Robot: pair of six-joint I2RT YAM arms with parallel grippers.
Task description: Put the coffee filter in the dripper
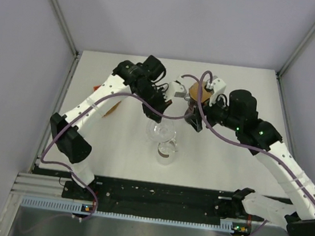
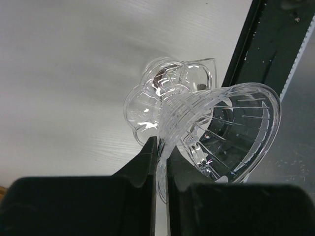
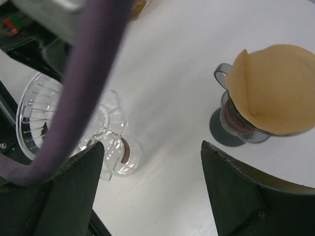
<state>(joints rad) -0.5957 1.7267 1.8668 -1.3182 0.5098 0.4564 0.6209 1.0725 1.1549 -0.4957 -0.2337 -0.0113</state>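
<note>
The glass server [image 1: 166, 151] [image 2: 160, 76] stands nearer my base, so my left gripper should next carry the dripper back and to the right in the top view and let go of it above the server.
A clear plastic dripper [image 2: 231, 123] is tilted above the table, and my left gripper [image 2: 162, 150] is shut on its ribbed wall. In the top view the left gripper [image 1: 153, 113] holds the dripper [image 1: 161, 131] at the table's middle. A brown paper coffee filter [image 3: 275, 88] sits open in a dark grey holder [image 3: 229, 125], which also shows in the top view [image 1: 198, 92]. My right gripper [image 3: 152, 145] is open and empty above bare table, between the filter and the dripper [image 3: 42, 110]. In the top view the right gripper [image 1: 193, 121] is just below the filter.
A small glass server [image 1: 166, 152] with a brown band stands just near of the dripper; it also shows in the right wrist view [image 3: 123, 155] and the left wrist view [image 2: 157, 93]. A brown item [image 1: 111, 108] lies under the left arm. A black rail [image 1: 159, 197] runs along the near edge.
</note>
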